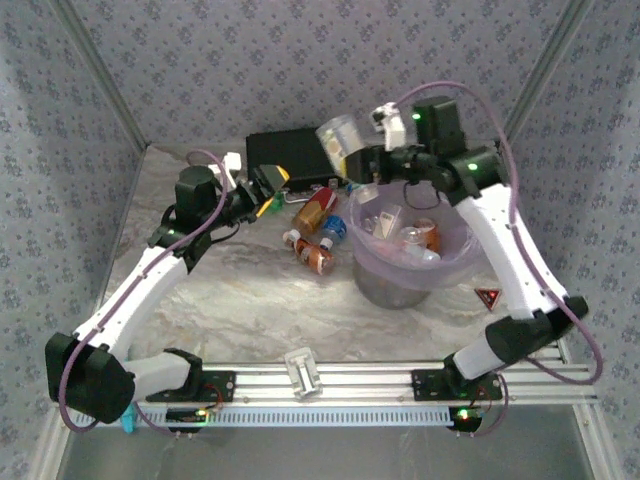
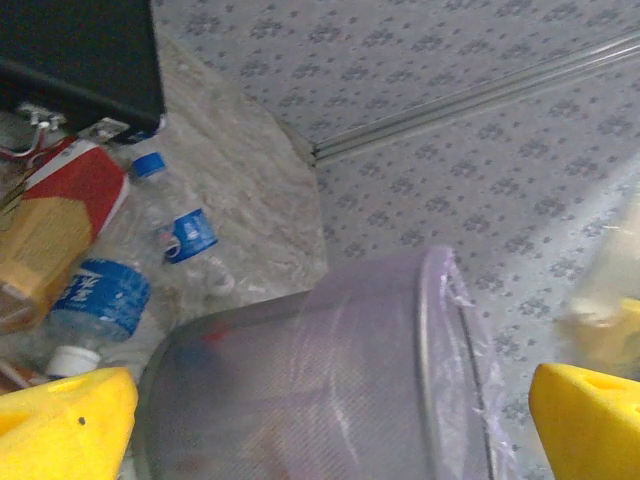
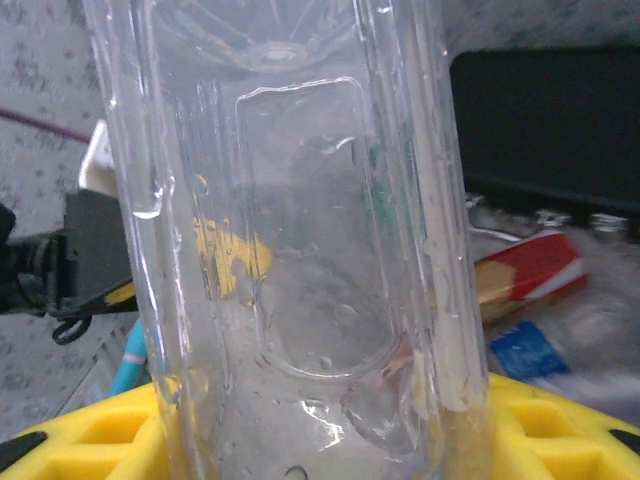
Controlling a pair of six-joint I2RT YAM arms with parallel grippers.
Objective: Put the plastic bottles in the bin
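Observation:
The clear plastic bottle (image 1: 340,135) still hangs by the bin's rim. My right gripper will next move over the bin's opening (image 1: 415,215) and down inside it to let go.
My right gripper (image 1: 357,162) is shut on a clear plastic bottle (image 1: 340,135) and holds it up by the far left rim of the bin (image 1: 372,278), a grey bucket with a lavender bag. That bottle (image 3: 300,220) stands between the yellow fingers (image 3: 90,450) in the right wrist view. Several bottles (image 1: 415,238) lie inside the bin. Others lie on the table left of it: a red‑labelled one (image 1: 312,209), an amber one (image 1: 320,257), a blue‑labelled one (image 1: 335,228). My left gripper (image 1: 264,192) is open and empty beside them; its fingers (image 2: 62,425) frame the bin wall (image 2: 330,380).
A flat black case (image 1: 290,155) lies at the back, just behind the loose bottles. A white clip‑like block (image 1: 300,372) sits on the front rail between the arm bases. Patterned walls close the table on three sides.

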